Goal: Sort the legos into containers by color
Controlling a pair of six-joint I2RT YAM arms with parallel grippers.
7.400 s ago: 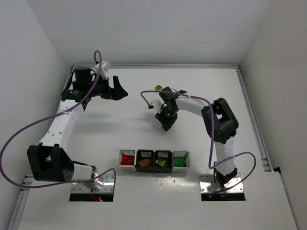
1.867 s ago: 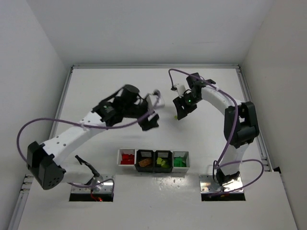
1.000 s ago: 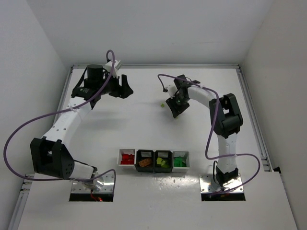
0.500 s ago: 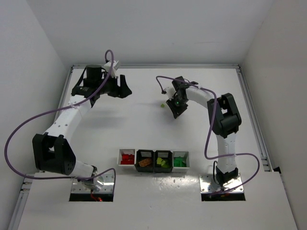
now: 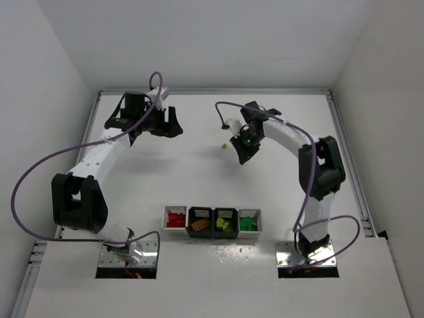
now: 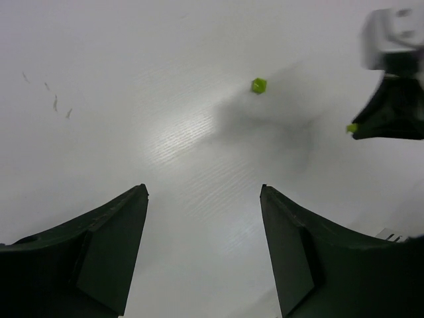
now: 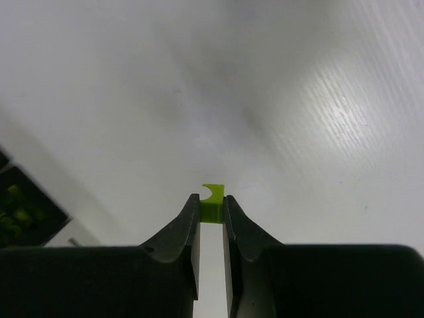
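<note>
I should carry my right gripper back toward the row of containers, over the container of yellow-green legos, and let go of the tiny lego there, because its color matches.
My right gripper is shut on a tiny yellow-green lego, pinched at the fingertips just above the white table. From above, that gripper sits at the table's centre back, and the held brick is hidden there. A second yellow-green lego lies loose on the table just left of it, also seen as a lego in the left wrist view. My left gripper hangs open and empty at the back left. The containers stand in a row near the front, holding red, brown-orange, yellow-green and green legos.
Raised rails run along the table's left edge and right edge. Two metal base plates sit at the near edge. Purple cables loop off both arms over the table.
The right jaws have closed onto the yellow-green lego over the last second. The left arm has shifted slightly at the back left, its jaws still apart.
</note>
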